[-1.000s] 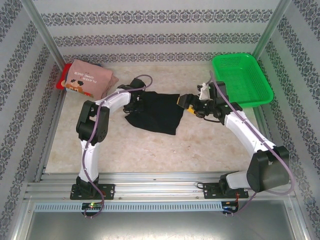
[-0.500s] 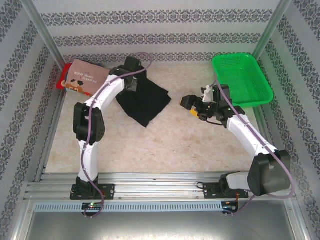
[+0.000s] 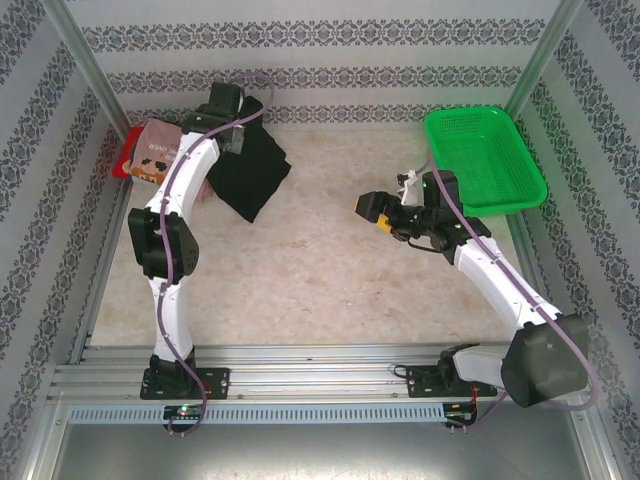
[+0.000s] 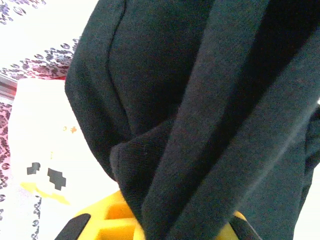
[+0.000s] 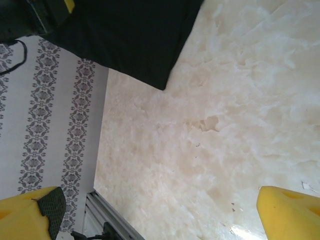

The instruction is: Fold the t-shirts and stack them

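My left gripper will move over the folded pink t-shirt (image 3: 156,150) (image 4: 47,145), lay the black one across it and let go, because the pink one on top of the red one already makes the stack.
The black t-shirt (image 3: 250,175) hangs bunched from my left gripper (image 3: 232,135), which is shut on it at the far left of the table. In the left wrist view the black cloth (image 4: 200,100) drapes over the yellow fingers (image 4: 105,220). The pink t-shirt (image 3: 155,155) with dark print lies folded just left of it, partly behind my left arm. A red t-shirt (image 3: 124,150) peeks out under the pink one. My right gripper (image 3: 378,212) hovers over the table's middle right, open and holding nothing, its fingers (image 5: 30,215) wide apart over bare tabletop (image 5: 225,125).
A green mesh basket (image 3: 485,160) stands at the far right of the table, close behind my right arm. Patterned walls and metal posts enclose the table on the back and both sides.
My left gripper has carried the black t-shirt from the table's middle to the far left, beside the pink one. The right gripper has opened wider, now well apart from the shirt.
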### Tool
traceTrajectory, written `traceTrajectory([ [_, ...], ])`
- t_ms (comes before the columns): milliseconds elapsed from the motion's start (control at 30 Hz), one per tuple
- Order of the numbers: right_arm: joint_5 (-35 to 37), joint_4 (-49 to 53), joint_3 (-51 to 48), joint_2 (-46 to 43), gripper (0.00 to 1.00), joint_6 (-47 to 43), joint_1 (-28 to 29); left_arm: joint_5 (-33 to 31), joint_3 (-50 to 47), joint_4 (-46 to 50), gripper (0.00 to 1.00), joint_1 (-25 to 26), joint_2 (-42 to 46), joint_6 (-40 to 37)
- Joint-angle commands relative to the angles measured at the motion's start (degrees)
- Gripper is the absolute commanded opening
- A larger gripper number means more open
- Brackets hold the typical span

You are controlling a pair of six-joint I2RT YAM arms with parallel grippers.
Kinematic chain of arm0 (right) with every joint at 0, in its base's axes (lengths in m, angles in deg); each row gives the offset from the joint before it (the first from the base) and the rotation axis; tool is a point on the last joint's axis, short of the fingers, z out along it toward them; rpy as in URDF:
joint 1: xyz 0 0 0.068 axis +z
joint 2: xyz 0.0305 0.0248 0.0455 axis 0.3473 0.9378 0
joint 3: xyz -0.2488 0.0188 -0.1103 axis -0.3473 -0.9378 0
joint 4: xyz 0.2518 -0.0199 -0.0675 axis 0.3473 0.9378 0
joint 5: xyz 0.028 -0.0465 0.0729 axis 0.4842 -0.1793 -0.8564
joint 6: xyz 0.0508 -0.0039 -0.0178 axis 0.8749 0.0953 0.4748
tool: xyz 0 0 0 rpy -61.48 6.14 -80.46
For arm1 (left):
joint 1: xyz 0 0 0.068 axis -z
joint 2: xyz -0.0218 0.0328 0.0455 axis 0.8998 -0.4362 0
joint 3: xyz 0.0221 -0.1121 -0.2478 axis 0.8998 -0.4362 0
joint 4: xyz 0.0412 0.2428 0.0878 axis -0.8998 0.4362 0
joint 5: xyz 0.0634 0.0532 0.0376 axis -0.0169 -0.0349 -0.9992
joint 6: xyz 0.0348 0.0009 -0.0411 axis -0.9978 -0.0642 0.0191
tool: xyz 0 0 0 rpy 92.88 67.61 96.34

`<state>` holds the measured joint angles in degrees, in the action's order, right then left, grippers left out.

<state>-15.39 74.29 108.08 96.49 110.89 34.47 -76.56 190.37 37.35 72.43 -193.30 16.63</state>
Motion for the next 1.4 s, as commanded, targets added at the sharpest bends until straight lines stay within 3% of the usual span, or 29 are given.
traceTrajectory([
  [0,1.07,0.06,-0.23,-0.60,0.98,0.63,0.68,1.24,3.74,0.41,0.00,-2.67,-1.98,-2.66],
  [567,2.36,3.91,2.43,1.71,0.98,0.71,1.86,9.89,13.78,-0.55,0.00,-13.16,-6.96,-2.93],
  [1367,3.96,4.92,8.54,8.72,0.98,1.50,4.74,16.33,19.03,-2.17,0.00,-21.35,-10.85,1.32],
])
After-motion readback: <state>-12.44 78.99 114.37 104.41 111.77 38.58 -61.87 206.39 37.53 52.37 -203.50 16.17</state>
